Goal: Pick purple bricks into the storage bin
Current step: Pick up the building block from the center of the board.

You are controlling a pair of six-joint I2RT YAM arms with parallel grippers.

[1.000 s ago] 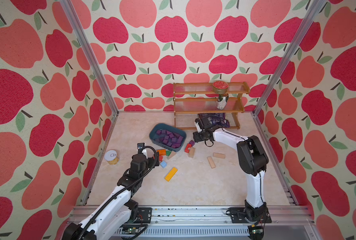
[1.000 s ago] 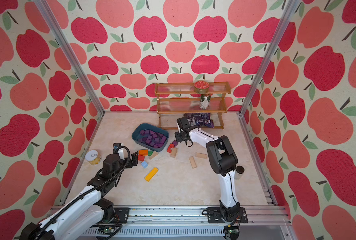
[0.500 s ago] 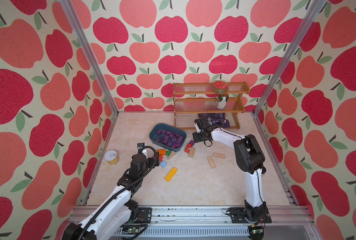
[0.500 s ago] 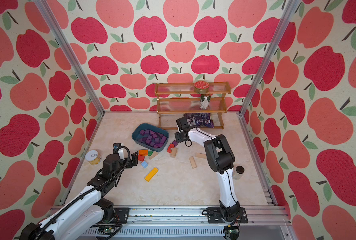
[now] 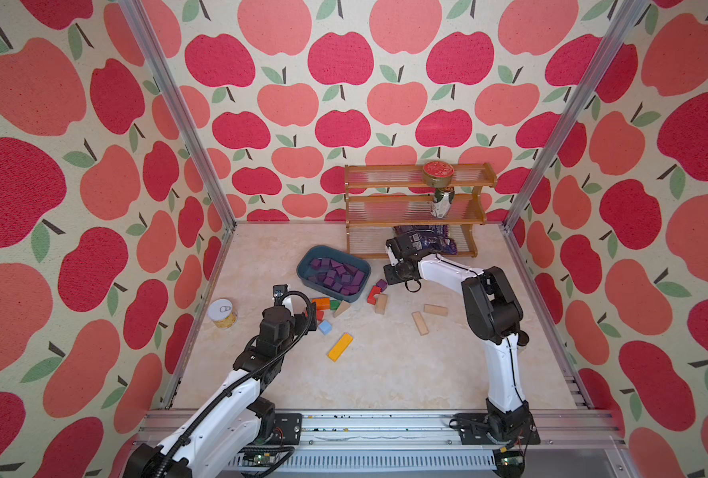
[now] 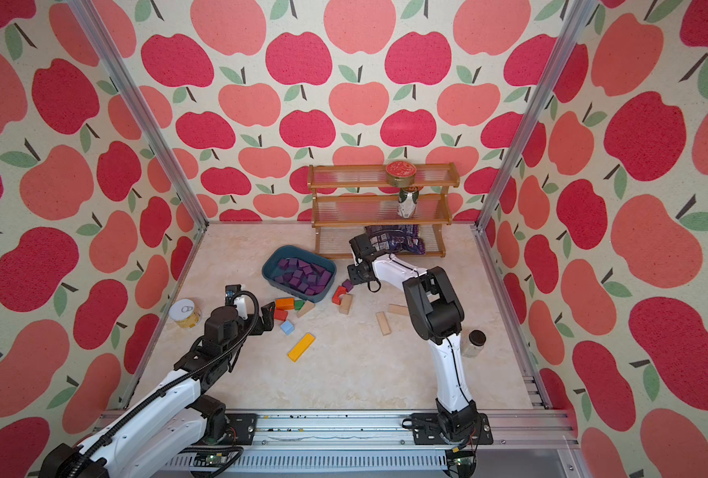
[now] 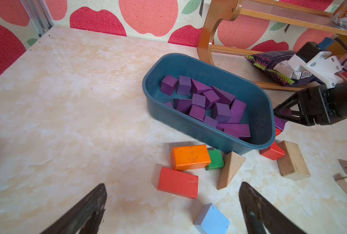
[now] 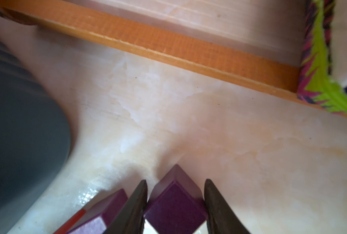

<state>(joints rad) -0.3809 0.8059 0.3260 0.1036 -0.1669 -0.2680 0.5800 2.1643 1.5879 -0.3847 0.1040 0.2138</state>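
Note:
The purple brick (image 8: 176, 208) sits corner-on between my right gripper's fingers. The right gripper edges its fingers away from the bin next and closes further on the brick.
The storage bin (image 5: 302, 265) (image 7: 209, 129) is a dark teal tub at the middle of the floor, and several purple bricks (image 5: 336, 275) (image 7: 209, 103) lie in it. Just right of the bin, my right gripper (image 5: 386, 278) (image 8: 175, 181) is low at the floor. It is still open around a purple brick (image 8: 174, 204) (image 5: 381, 284), a cube turned corner-on between the fingers. A second purple brick (image 8: 107, 208) lies beside it, outside the fingers. My left gripper (image 5: 309, 314) (image 7: 172, 184) hovers open over the coloured blocks in front of the bin, holding nothing.
A wooden rack (image 5: 414, 207) with cans and a snack bag (image 5: 427, 242) stands just behind the right gripper. Orange (image 7: 190, 157), red (image 7: 177, 182), green (image 7: 216, 160), light-blue (image 7: 212, 220) and tan (image 7: 230, 168) blocks lie before the bin. A yellow block (image 5: 340, 347), tan blocks (image 5: 419, 323), a tin (image 5: 223, 313) and a jar (image 6: 474, 343) stand around.
The right gripper's fingers have not yet closed on the purple cube beside the bin, and its elbow has shifted slightly. The left arm has not moved.

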